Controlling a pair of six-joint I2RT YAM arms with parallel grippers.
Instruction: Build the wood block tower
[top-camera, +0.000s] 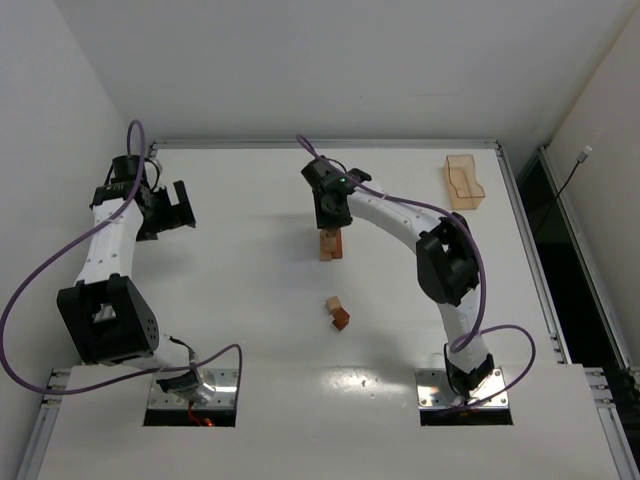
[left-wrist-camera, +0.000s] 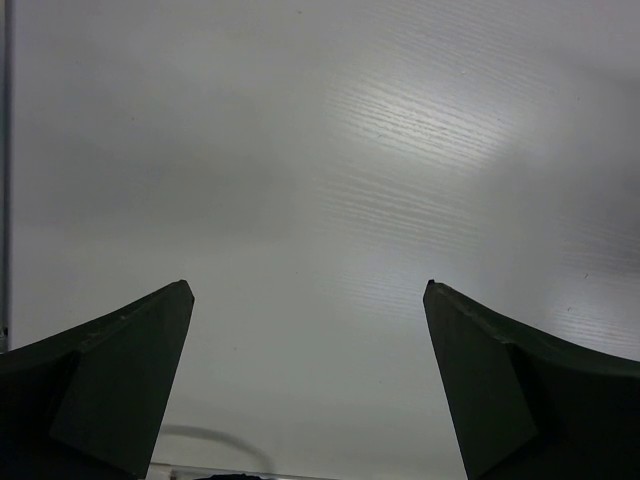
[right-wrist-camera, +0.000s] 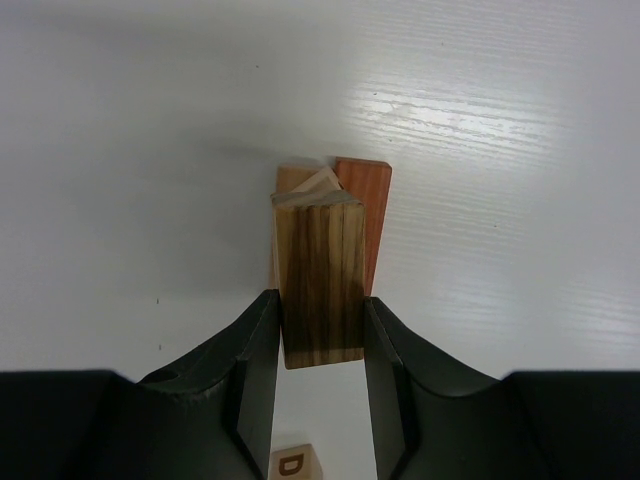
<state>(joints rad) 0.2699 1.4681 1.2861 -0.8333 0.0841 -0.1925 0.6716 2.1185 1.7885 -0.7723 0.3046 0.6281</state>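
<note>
Next, the right gripper moves down slightly, nearly straight, and opens to leave the dark-streaked block on the tower (top-camera: 331, 244), since it already lines up above the stack.
The tower (top-camera: 331, 244) stands mid-table, a short stack of tan and reddish wood blocks. My right gripper (top-camera: 330, 215) is right above it. In the right wrist view the gripper (right-wrist-camera: 320, 300) is shut on a dark-streaked wooden block (right-wrist-camera: 318, 285), held over a reddish-brown bar (right-wrist-camera: 370, 205) and a tan block (right-wrist-camera: 292, 180) lying side by side. Two loose wood blocks (top-camera: 337, 312), one tan and one reddish, lie nearer the arm bases. A lettered cube (right-wrist-camera: 292, 464) shows below the jaws. My left gripper (top-camera: 175, 210) is open and empty at the far left, over bare table (left-wrist-camera: 307, 290).
A translucent orange tray (top-camera: 463, 182) sits at the back right near the table's rim. The table's raised metal edge (top-camera: 330, 144) runs along the back. Purple cables loop beside both arms.
</note>
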